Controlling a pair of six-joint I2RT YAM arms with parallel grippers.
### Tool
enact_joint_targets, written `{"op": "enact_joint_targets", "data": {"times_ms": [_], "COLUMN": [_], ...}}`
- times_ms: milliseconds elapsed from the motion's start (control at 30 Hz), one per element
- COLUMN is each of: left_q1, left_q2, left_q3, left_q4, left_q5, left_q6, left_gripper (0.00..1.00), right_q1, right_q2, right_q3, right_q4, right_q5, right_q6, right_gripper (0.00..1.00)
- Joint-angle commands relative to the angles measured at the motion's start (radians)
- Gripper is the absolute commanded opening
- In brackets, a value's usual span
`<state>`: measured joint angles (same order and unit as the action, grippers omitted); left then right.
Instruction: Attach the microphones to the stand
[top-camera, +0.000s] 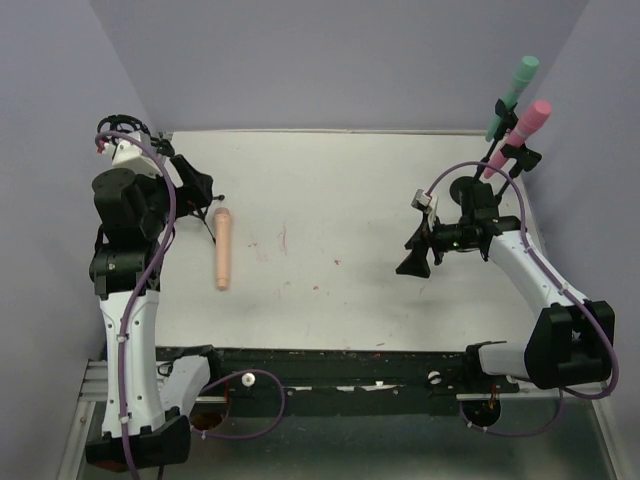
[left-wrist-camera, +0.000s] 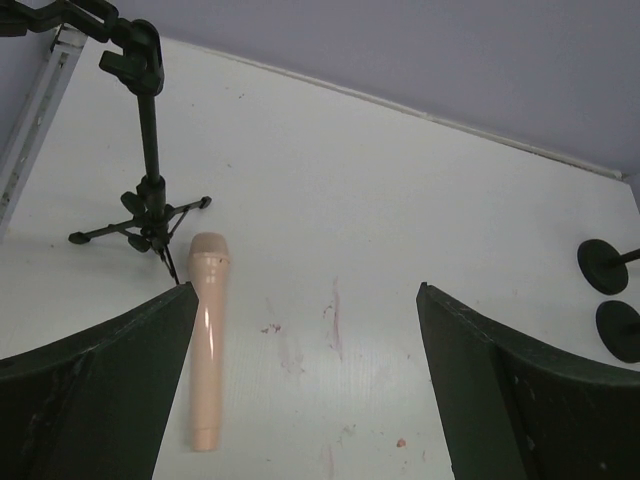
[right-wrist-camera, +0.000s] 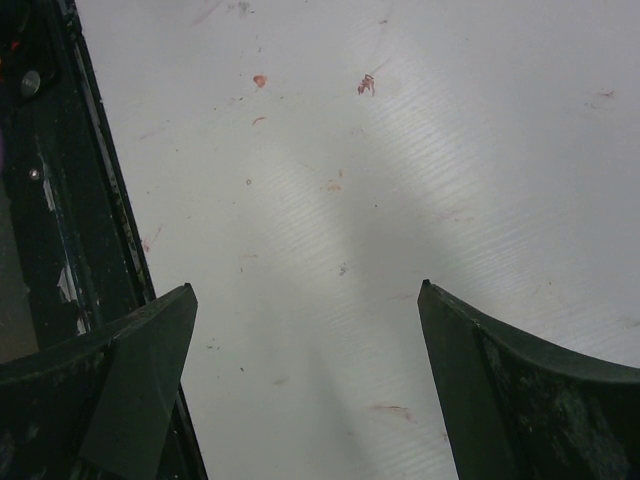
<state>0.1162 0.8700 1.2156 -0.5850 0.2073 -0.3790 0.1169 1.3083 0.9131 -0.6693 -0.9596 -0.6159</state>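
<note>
The pole is outside my left gripper's fingers, so next I will lower it toward the left in its wrist view and close on the stand's upper pole (left-wrist-camera: 148, 120).
The pale peach microphone (top-camera: 223, 250) lies flat on the white table at the left; in the left wrist view (left-wrist-camera: 207, 340) it lies just inside my left finger. An empty black tripod stand (left-wrist-camera: 150, 180) with a clip on top stands just beyond it. The mint green microphone (top-camera: 513, 95) and the pink microphone (top-camera: 520, 135) sit clipped in black stands at the far right. My left gripper (top-camera: 197, 188) (left-wrist-camera: 305, 290) is open and empty above the table. My right gripper (top-camera: 415, 258) (right-wrist-camera: 306, 288) is open and empty over bare table.
Two round black stand bases (left-wrist-camera: 603, 265) sit at the right. A black rail (top-camera: 330, 365) runs along the table's near edge, also at the left of the right wrist view (right-wrist-camera: 60, 200). Purple walls close the back and sides.
</note>
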Motion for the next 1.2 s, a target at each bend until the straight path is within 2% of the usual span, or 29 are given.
{"op": "enact_joint_targets", "data": {"times_ms": [0,133,200,433,600,800,867,1000,1133,1167], "left_q1": [0.052,0.123,0.137,0.148,0.146,0.148,0.148,0.146,0.146,0.146], "left_q2": [0.075,0.089,0.083,0.132,0.221,0.34,0.371,0.426,0.477,0.486], "left_q3": [0.05,-0.016,-0.082,-0.372,-0.448,-0.47,-0.465,-0.452,-0.413,-0.4], "left_q4": [-0.041,0.042,0.124,0.65,0.922,1.08,1.113,1.165,1.165,1.162], "left_q5": [0.098,0.187,0.178,0.07,0.041,-0.017,-0.005,0.033,0.056,0.063], "left_q6": [-0.052,-0.097,-0.054,0.172,0.222,0.282,0.287,0.287,0.295,0.299], "left_gripper": [0.99,0.98,0.96,0.91,0.87,0.81,0.74,0.66,0.59,0.54], "right_q1": [0.001,0.001,0.001,0.001,0.001,0.001,0.001,0.001,0.0,0.001], "right_q2": [-0.023,-0.034,-0.037,-0.035,-0.026,-0.006,0.002,0.017,0.028,0.031], "right_q3": [-0.005,-0.006,-0.003,-0.003,-0.003,-0.002,-0.002,-0.003,-0.002,-0.003], "right_q4": [0.025,0.023,0.02,0.005,0.005,-0.001,-0.001,-0.003,-0.001,-0.003], "right_q5": [0.025,0.022,0.018,-0.004,0.005,0.004,0.005,0.013,0.015,0.016], "right_q6": [0.022,0.021,0.021,0.012,0.007,0.002,0.002,-0.005,-0.007,-0.008], "right_gripper": [1.0,1.0,1.0,1.0,1.0,1.0,1.0,1.0,1.0,1.0]}}
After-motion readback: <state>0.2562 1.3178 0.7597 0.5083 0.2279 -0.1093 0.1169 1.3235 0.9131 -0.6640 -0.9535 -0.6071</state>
